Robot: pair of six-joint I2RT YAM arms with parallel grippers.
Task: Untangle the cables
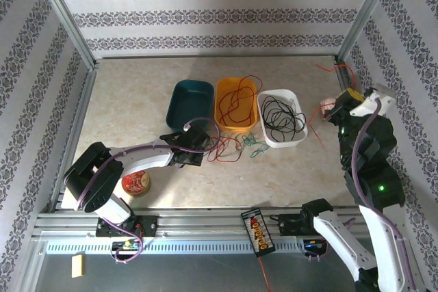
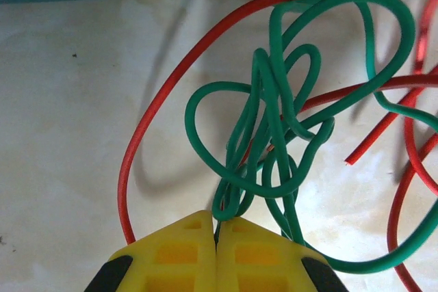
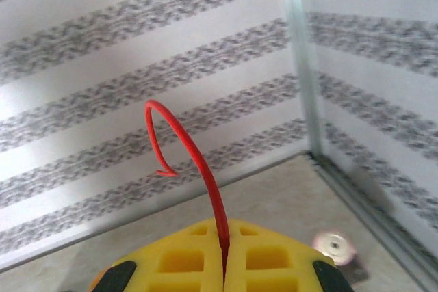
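Observation:
I will next move my right gripper across past the white bin and lower it over the orange bin to let go of the red cable, because red cables are in the orange bin (image 1: 236, 104).
A tangle of thin red and green cables (image 1: 236, 147) lies on the table in front of the bins. My left gripper (image 1: 195, 155) is low at its left edge. In the left wrist view that gripper (image 2: 216, 227) is shut on a loop of the knotted green cable (image 2: 274, 100), and a red cable (image 2: 157, 107) arcs around it. My right gripper (image 1: 345, 100) is raised at the right side of the table. In the right wrist view it (image 3: 224, 244) is shut on a red cable (image 3: 198, 162) whose free end curls upward.
Three bins stand in a row at mid-table: an empty teal one (image 1: 190, 104), an orange one (image 1: 236, 128) holding red cables (image 1: 238, 100), and a white one (image 1: 280, 143) holding black cables (image 1: 282, 115). A red round tin (image 1: 135, 182) sits near the left arm's base. A black connector board (image 1: 258, 232) lies on the front rail.

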